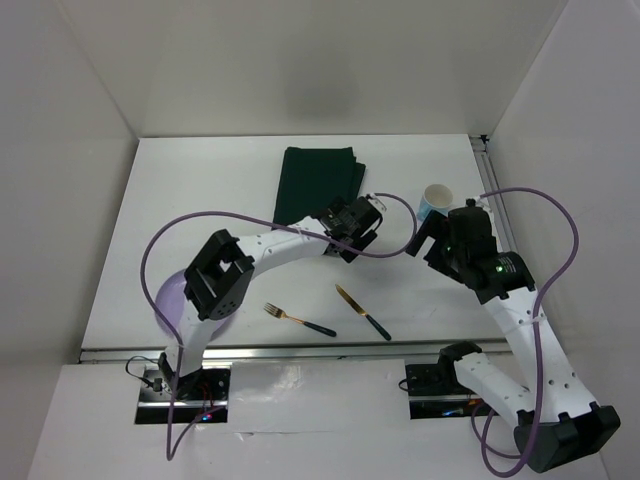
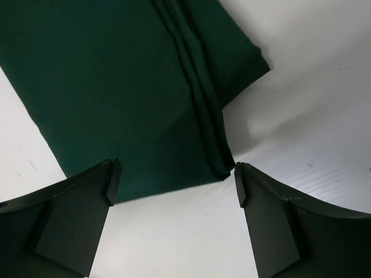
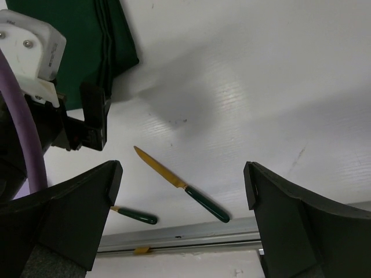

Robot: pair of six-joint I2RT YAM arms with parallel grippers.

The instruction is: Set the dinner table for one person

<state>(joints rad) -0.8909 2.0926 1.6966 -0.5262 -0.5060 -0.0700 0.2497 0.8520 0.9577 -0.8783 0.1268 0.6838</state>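
Note:
The cloth's near corner [image 2: 224, 172] with the folded edges is below my left gripper, between the open fingers, so my left gripper will next go down over it and close there.
The dinner table [image 1: 200, 210] is a wide white tabletop. A folded dark green cloth [image 1: 318, 180] lies at its back middle. My left gripper [image 1: 358, 222] hovers open over the cloth's near right corner. In the left wrist view the cloth [image 2: 127, 87] fills the upper left, and nothing sits in the left gripper [image 2: 175, 182]. A gold knife [image 1: 362, 311] and a gold fork [image 1: 298, 318], both green-handled, lie near the front edge. My right gripper [image 1: 432, 240] is open, raised beside a light blue cup [image 1: 436, 198]. Between the right gripper's [image 3: 182, 182] fingers, far below, lies the knife [image 3: 200, 197].
A lilac plate [image 1: 172, 300] sits at the front left, partly under the left arm. A metal rail [image 1: 320, 350] runs along the table's front edge. White walls close in the left, back and right. Purple cables loop off both arms.

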